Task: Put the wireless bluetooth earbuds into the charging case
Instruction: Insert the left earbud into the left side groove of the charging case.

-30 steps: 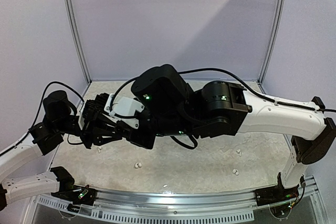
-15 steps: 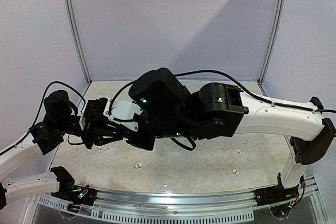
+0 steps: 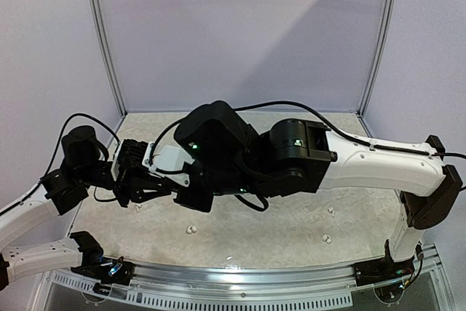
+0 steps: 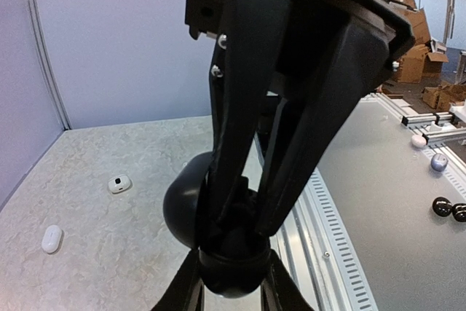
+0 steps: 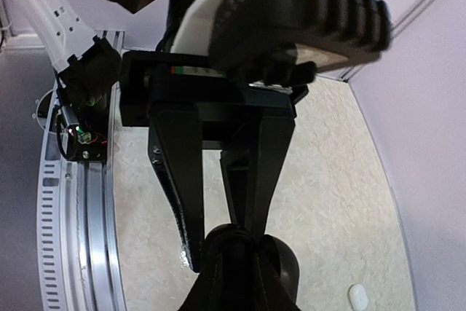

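The robot will next move its left gripper down, with the fingertips tilting down, to the tabletop outward of the near earbuds to release the case (image 4: 231,278), because the case is hanging above the table.
A black charging case (image 4: 231,278) hangs above the table with its lid (image 4: 182,205) swung open, and my left gripper (image 4: 233,264) is shut on its body. My right gripper (image 3: 180,193) reaches down into the open case. Its fingers (image 4: 240,107) narrow to tips that are lost in the black hollow, so I cannot make out whether an earbud sits between them. In the right wrist view the left arm's fingers (image 5: 178,180) flank the case (image 5: 251,242). White earbuds lie loose on the table (image 3: 191,229) (image 3: 326,238) (image 3: 331,211) (image 4: 51,238) (image 5: 357,296).
Another small white bud (image 3: 137,207) lies under the left wrist, and a white case with a dark spot (image 4: 119,183) rests further back. The metal rail (image 3: 240,271) runs along the near edge. Lilac walls (image 3: 240,34) close the back and sides.
The right wrist has eased a little to the left, further over the left gripper and the case. The left arm has stayed put.
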`<state>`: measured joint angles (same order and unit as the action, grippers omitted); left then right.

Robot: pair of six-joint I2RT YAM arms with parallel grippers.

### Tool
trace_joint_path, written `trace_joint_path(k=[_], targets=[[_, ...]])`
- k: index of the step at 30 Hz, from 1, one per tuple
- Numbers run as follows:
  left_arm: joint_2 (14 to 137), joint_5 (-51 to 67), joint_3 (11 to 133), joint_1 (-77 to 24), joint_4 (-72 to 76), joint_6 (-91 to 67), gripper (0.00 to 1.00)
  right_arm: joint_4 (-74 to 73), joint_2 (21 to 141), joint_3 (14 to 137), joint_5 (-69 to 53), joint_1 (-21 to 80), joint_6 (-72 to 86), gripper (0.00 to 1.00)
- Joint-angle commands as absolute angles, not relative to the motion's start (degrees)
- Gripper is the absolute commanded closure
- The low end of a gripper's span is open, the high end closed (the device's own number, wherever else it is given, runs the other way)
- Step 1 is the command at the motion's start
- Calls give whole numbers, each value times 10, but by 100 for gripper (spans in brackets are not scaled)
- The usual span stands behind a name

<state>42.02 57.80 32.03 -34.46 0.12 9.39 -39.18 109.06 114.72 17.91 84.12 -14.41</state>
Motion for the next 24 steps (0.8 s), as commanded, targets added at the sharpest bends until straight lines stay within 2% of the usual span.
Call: trace_joint_path(k=[1, 10, 19, 24], targets=[[419, 581, 335, -354, 16, 91, 100, -393, 1111, 1147, 190, 844, -137, 77], [417, 563, 327, -354, 3, 79, 100, -372, 1081, 1148, 193, 845, -116, 68], [418, 517, 310, -354, 12, 43, 100, -255, 1003, 1100, 128, 844, -90, 64], [412, 522, 312, -354, -16, 94, 100, -231, 976, 1047, 223, 805, 13, 65]])
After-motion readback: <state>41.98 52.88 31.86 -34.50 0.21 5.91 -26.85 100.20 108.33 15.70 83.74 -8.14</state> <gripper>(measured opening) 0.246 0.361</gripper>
